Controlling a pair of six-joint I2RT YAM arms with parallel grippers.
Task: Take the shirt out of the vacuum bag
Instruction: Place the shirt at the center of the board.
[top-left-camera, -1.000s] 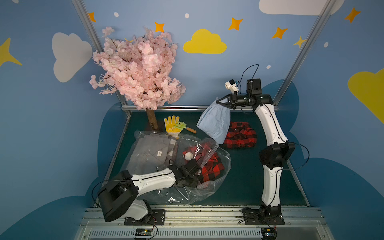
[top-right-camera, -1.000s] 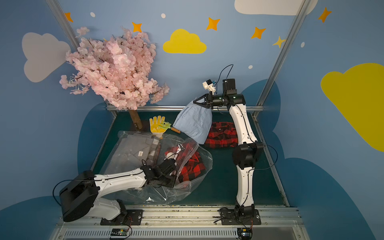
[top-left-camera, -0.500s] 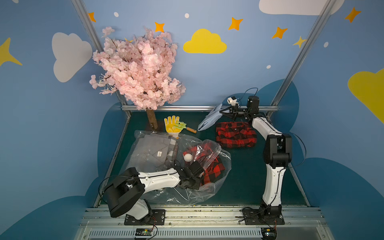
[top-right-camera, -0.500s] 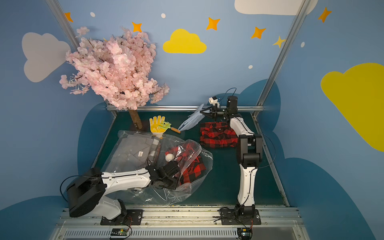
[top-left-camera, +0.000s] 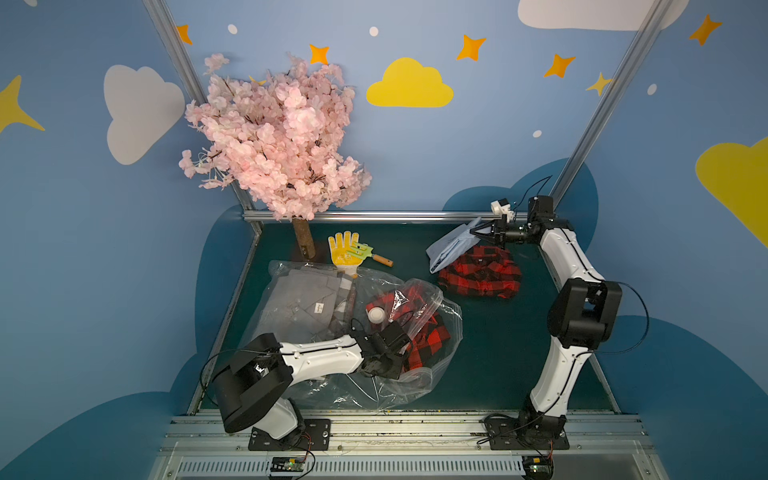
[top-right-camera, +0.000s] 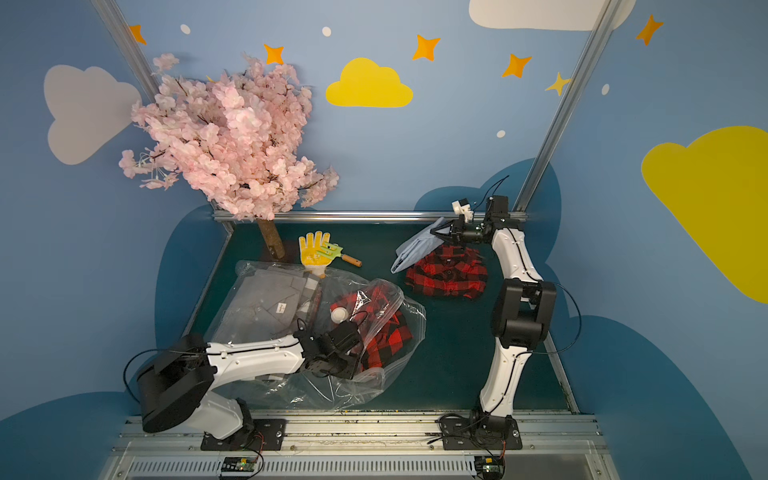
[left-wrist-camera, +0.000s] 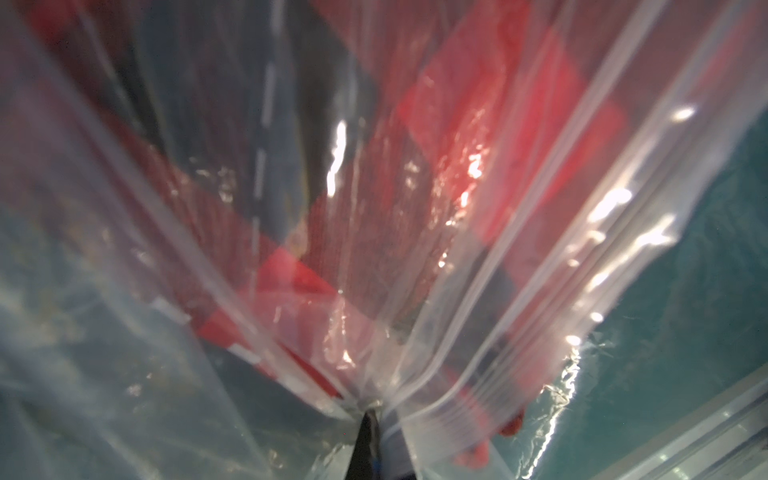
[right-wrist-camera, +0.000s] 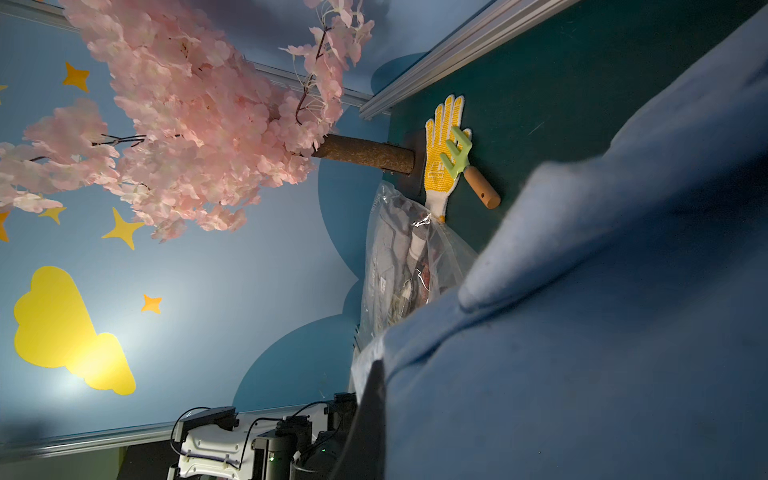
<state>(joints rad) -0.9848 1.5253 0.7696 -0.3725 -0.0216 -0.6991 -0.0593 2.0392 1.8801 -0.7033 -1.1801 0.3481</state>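
The light blue shirt's held end is raised, so the right gripper next moves down and back over the red plaid shirt (top-left-camera: 489, 262), which lies below it, and releases.
The clear vacuum bag (top-left-camera: 446, 332) lies crumpled at the left of the green table, its white valve (top-left-camera: 376, 315) facing up. Inside it are a grey shirt (top-left-camera: 299, 303) and a red plaid shirt (top-left-camera: 430, 334). My left gripper (top-left-camera: 395, 372) is shut on the bag's zip-seal edge (left-wrist-camera: 478, 340), the fingertips (left-wrist-camera: 371, 409) pinching the plastic. At the back right, my right gripper (top-left-camera: 473, 233) is shut on a light blue shirt (top-left-camera: 451, 247), which slopes down onto another red plaid shirt (top-left-camera: 482, 272) lying on the table. The blue cloth (right-wrist-camera: 582, 332) covers the lower right of the right wrist view.
A pink blossom tree (top-left-camera: 278, 137) stands at the back left corner. In front of it lie a yellow glove (top-left-camera: 344, 249) and a green hand rake (top-left-camera: 368, 254). A metal rail (top-left-camera: 374, 215) runs along the table's back edge, and the arm bases sit on the front rail (top-left-camera: 415, 419).
The right gripper has come down toward the back of the table with the blue shirt, which hung free before and now slopes onto the plaid shirt. The left gripper has barely moved.
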